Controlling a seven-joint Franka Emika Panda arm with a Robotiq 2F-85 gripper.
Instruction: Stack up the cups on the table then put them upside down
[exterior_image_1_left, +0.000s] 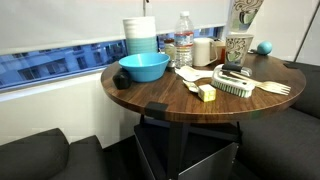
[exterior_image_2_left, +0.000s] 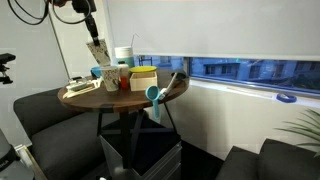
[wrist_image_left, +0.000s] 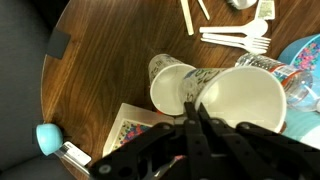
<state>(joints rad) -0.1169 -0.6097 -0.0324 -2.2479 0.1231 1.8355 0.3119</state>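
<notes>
The standing cup's opening (exterior_image_2_left: 110, 68) (wrist_image_left: 171, 91) is to my gripper's left in the wrist view, so my gripper will next move over the standing cup and let go of the second cup's rim.
Two white paper cups with a dark leaf pattern show. One cup (exterior_image_1_left: 238, 48) stands upright on the round brown table (exterior_image_1_left: 180, 100), mouth up, and also shows in the wrist view (wrist_image_left: 172, 88). My gripper (wrist_image_left: 193, 105) is shut on the rim of the second cup (wrist_image_left: 245, 100), holding it mouth up. The held cup hangs above the standing one in an exterior view (exterior_image_1_left: 245, 12) and above the table's far side in an exterior view (exterior_image_2_left: 97, 50). In the wrist view the held cup sits just beside the standing cup.
A blue bowl (exterior_image_1_left: 144, 67), stacked white-and-blue containers (exterior_image_1_left: 141, 35), a water bottle (exterior_image_1_left: 184, 45), a brush (exterior_image_1_left: 235, 85), wooden forks (exterior_image_1_left: 275, 88) and a teal-headed utensil (exterior_image_1_left: 264, 47) crowd the table. Black seats surround it. A colourful box (wrist_image_left: 135, 128) lies below the gripper.
</notes>
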